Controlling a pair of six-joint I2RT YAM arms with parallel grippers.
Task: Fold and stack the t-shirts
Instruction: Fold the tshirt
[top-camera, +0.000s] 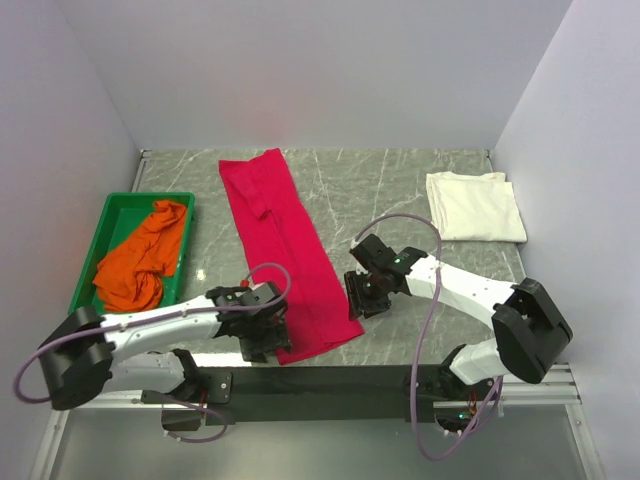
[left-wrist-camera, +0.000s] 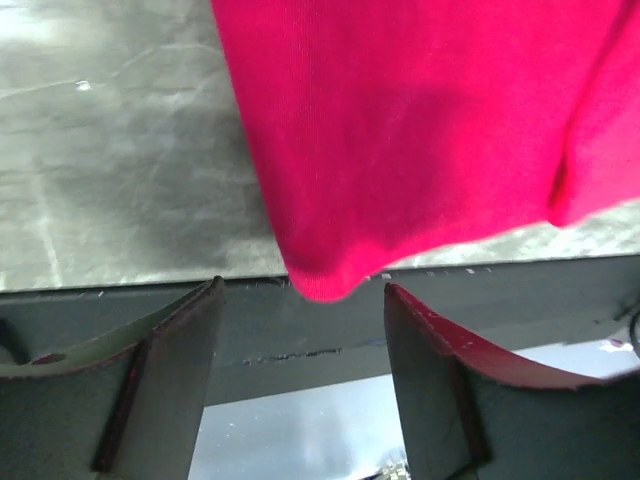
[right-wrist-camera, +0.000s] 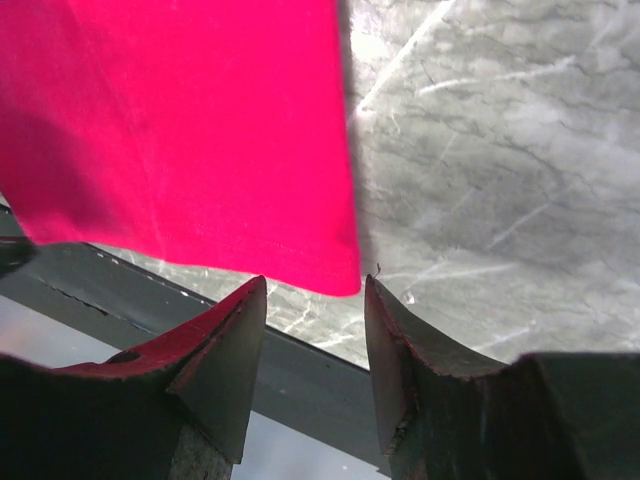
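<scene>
I need to move my right gripper down next, with its fingers open around the crimson t-shirt's hem corner (top-camera: 359, 332) (right-wrist-camera: 344, 281), because that corner is in line with the gap between the fingers but beyond them.
The crimson t-shirt (top-camera: 285, 250) lies as a long narrow strip running from the back of the table to its near edge. My left gripper (top-camera: 266, 338) is at the strip's near left corner. In the left wrist view the left gripper (left-wrist-camera: 302, 288) is open, and the crimson t-shirt's (left-wrist-camera: 420, 130) rounded corner hangs just ahead of the gap between the fingertips. My right gripper (top-camera: 358, 296) is at the near right corner. The right gripper (right-wrist-camera: 315, 282) is open too, with the crimson t-shirt's (right-wrist-camera: 180, 130) hem corner just beyond its tips. A folded cream-white t-shirt (top-camera: 475, 205) lies back right.
A green bin (top-camera: 110, 225) at the left holds the crumpled orange t-shirt (top-camera: 140, 258). The dark rail (top-camera: 330, 378) along the table's near edge runs right under both grippers. White walls close in the left, back and right sides.
</scene>
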